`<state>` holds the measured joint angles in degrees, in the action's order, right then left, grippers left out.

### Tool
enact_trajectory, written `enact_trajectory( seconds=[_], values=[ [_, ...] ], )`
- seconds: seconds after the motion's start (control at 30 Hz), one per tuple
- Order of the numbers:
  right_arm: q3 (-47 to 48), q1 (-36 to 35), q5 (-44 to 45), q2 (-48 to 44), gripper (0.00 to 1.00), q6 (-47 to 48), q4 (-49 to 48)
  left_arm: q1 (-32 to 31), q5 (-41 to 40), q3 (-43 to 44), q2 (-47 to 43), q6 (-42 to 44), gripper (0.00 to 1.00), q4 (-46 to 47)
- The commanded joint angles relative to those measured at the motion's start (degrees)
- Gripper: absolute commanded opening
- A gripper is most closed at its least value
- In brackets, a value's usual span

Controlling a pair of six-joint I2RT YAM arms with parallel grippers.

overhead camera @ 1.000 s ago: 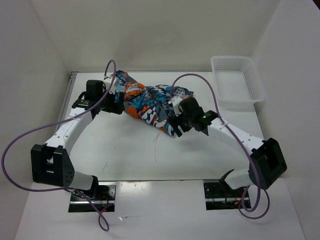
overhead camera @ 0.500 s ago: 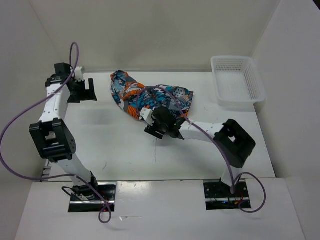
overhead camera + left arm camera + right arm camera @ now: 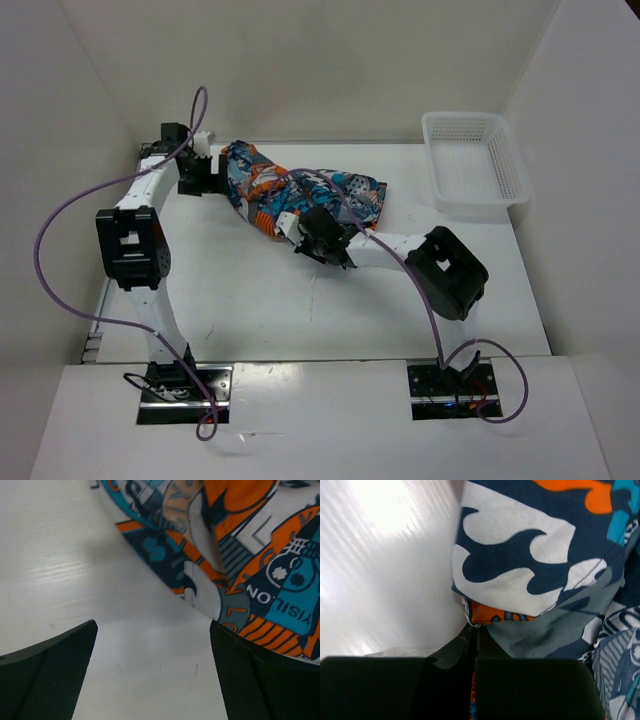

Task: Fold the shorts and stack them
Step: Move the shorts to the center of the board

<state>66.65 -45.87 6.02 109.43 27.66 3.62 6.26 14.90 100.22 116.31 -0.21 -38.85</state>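
My left gripper's fingers are around bare table, so next it needs to move down and to the right in the top view to close on the shorts' nearest edge (image 3: 236, 194) (image 3: 189, 582).
The printed shorts (image 3: 310, 195) lie crumpled at the back middle of the white table (image 3: 250, 300). My right gripper (image 3: 297, 228) sits at their near left edge, shut on a fold of the fabric. In the right wrist view the closed jaws (image 3: 475, 630) pinch an orange and white hem of the shorts (image 3: 520, 555). My left gripper (image 3: 215, 178) hovers open beside the left end of the shorts. In the left wrist view its wide fingers (image 3: 152, 625) frame bare table, and the right finger overlaps the edge of the shorts (image 3: 260, 570).
A white mesh basket (image 3: 475, 160) stands at the back right corner. Purple cables loop over both arms. White walls close in the table at the back and on both sides.
My right gripper has closed on the near edge of the shorts. The left arm has swung from the far left corner rightward, up to the left end of the shorts.
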Motion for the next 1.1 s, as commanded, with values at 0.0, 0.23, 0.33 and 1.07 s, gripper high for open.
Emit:
enact_trajectory(
  seconds=[0.0,0.23,0.33,1.07],
  values=[
    [6.4,0.1,-5.3,-3.9,0.00,1.9,5.0,-2.8,-0.1,0.9,1.6,0.2,1.00,9.6],
    [14.3,0.6,-17.4,-10.7,0.00,4.0,16.1,-5.7,-2.5,2.6,11.0,0.2,1.00,9.6],
    [15.0,1.1,-20.4,-13.0,0.00,4.0,16.1,-5.7,-3.2,0.0,10.2,0.2,1.00,13.2],
    [23.5,12.6,-43.5,-29.1,0.00,-19.1,11.3,3.0,8.9,-3.8,-21.2,0.2,0.00,-1.0]
  ],
)
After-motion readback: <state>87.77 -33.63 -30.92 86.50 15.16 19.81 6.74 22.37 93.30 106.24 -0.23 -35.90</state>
